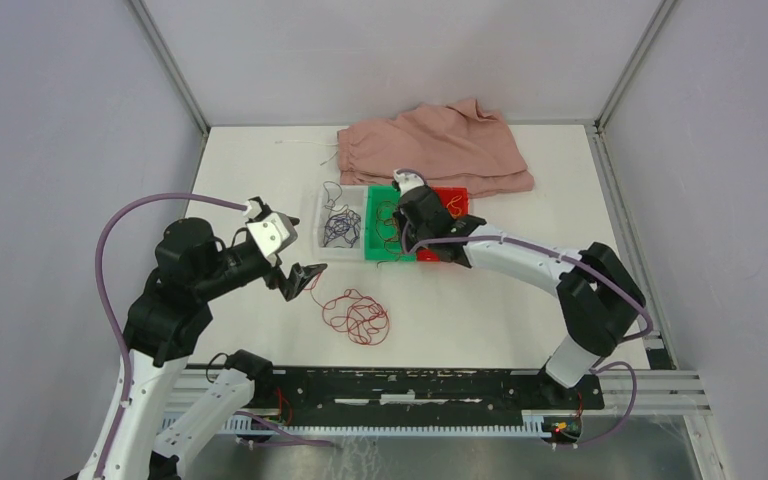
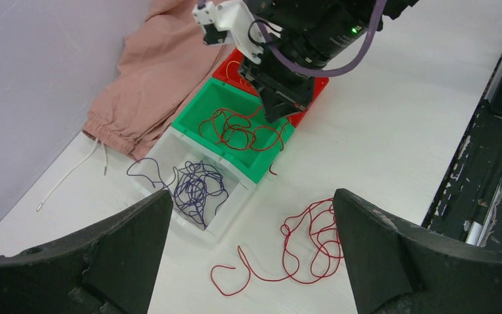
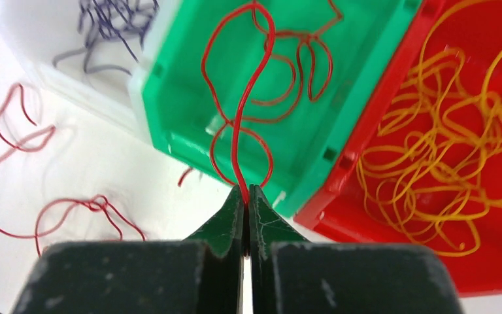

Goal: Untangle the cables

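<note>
My left gripper is above the red tangle, which is still crossed and lies to my left gripper's right in the top view. I need to go down that way onto pieces of cable (image 1: 329, 314) (image 2: 295, 275) beside the tangle's tail.
A red cable (image 3: 261, 72) lies looped in the green bin (image 1: 377, 197). My right gripper (image 3: 245, 191) is shut on a strand of it just above the bin's near rim; it also shows in the top view (image 1: 407, 232). A loose red tangle (image 1: 357, 315) lies on the table in front of the bins; I cannot tell if it is the same cord. The purple cable (image 2: 196, 186) sits in the white bin (image 2: 232, 216). The yellow cable (image 3: 451, 131) fills the red bin (image 3: 379, 216). My left gripper (image 2: 251, 196) is open and empty above the table tangle (image 2: 314, 235).
A pink cloth (image 1: 440, 145) lies behind the bins, its white drawstring (image 1: 300, 142) trailing left. The three bins stand side by side mid-table. A black rail (image 1: 410, 385) runs along the near edge. Walls close in the left, back and right.
</note>
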Controlling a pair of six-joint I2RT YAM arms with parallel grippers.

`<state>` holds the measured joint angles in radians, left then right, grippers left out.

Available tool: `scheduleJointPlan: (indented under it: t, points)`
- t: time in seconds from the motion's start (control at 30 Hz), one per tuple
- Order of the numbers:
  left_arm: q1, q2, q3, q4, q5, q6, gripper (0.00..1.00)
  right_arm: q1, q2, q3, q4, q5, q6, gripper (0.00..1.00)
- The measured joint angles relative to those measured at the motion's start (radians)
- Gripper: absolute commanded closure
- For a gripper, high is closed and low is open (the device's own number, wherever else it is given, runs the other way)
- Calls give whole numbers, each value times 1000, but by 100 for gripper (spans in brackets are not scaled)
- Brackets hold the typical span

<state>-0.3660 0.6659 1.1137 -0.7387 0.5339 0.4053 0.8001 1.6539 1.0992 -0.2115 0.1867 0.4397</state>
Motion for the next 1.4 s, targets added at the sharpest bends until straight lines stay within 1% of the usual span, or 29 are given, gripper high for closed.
scheduleJointPlan:
  t: [0.1, 0.17, 0.33, 0.57, 0.67, 0.7, 0.73, 0.83, 0.87, 0.93, 1.0, 1.17, 1.27, 1.33, 1.37, 1.4]
  points:
    - [0, 0, 0, 0, 0, 0, 0, -3, 32, 90, -16, 14, -32, 99]
    - [0, -1, 0, 0, 0, 0, 1, -7, 88, 178, -36, 27, -61, 99]
    - [0, -1, 5, -3, 0, 0, 0, -24, 237, 335, -76, 60, -129, 99]
    - [0, -1, 18, -17, -1, 0, 0, -53, 393, 480, -143, 89, -201, 99]
    - [0, 0, 22, -18, -1, 0, 1, -60, 417, 493, -151, 85, -211, 97]
    - [0, 0, 23, -18, -1, 0, 1, -61, 420, 493, -156, 82, -211, 94]
    - [0, 0, 23, -19, -1, 0, 1, -62, 422, 491, -157, 78, -210, 87]
    - [0, 2, 23, -21, 0, 0, 1, -61, 420, 462, -137, 58, -197, 50]
    - [0, 3, 23, -23, 0, 0, 1, -61, 415, 436, -116, 53, -194, 45]
    - [0, 6, 23, -26, 1, 0, 1, -59, 392, 383, -84, 43, -182, 42]
    - [0, 10, 22, -34, 7, 1, 0, -54, 356, 343, -90, 37, -182, 41]
    - [0, 17, 10, -37, 27, 1, 1, -54, 229, 338, -84, 14, -179, 36]
    - [0, 17, -19, -37, 48, 6, 1, -50, 137, 339, -77, 7, -177, 31]
    - [0, 19, -48, -38, 64, 22, 1, -42, 85, 339, -79, 8, -175, 29]
    - [0, 21, -69, -37, 77, 37, 0, -35, 59, 339, -83, 10, -174, 26]
    - [0, 27, -91, -37, 90, 53, 0, -29, 40, 336, -83, 13, -173, 17]
